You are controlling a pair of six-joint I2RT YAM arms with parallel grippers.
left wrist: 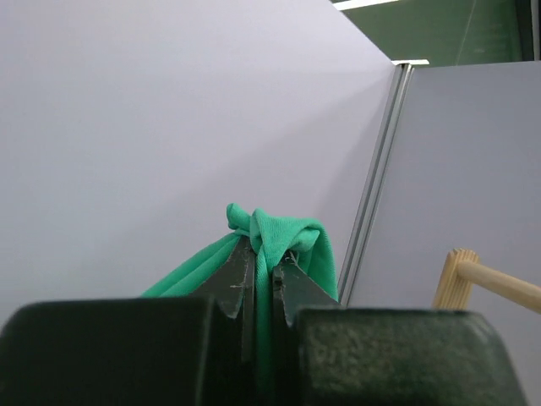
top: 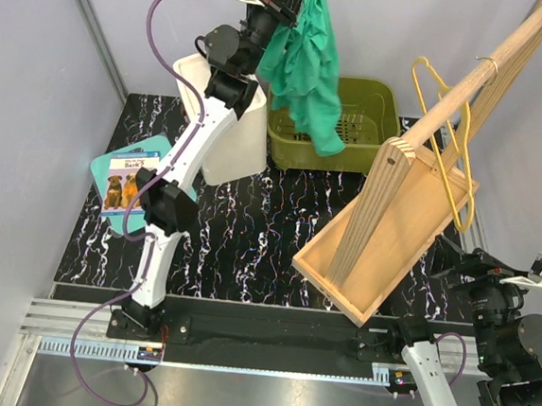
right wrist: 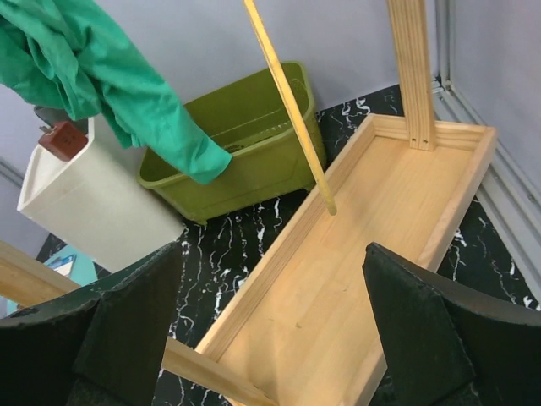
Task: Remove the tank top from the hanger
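The tank top hangs free of the yellow hanger, so the robot's left gripper needs to move down toward the olive-green basket's opening (top: 354,120) and let go of the fold of the tank top.
The teal-green tank top (top: 310,64) hangs bunched and free of the hanger, high at the back over the basket's left side. My left gripper (top: 290,3) is shut on its upper fold. In the left wrist view the fabric (left wrist: 292,233) is pinched between the left gripper's (left wrist: 264,255) black jaws. The yellow hanger (top: 450,143) hangs bare by its hook from the wooden rod (top: 472,73); one of its thin yellow arms (right wrist: 287,101) crosses the right wrist view. My right gripper (right wrist: 270,313) stands wide open above the wooden tray, holding nothing, at the near right (top: 455,265).
The slanted wooden rack and its tray (top: 390,251) fill the right side of the table. An olive-green basket (top: 358,125) stands at the back, a white bin (top: 234,138) to its left. A blue-and-white book (top: 126,183) lies at the far left.
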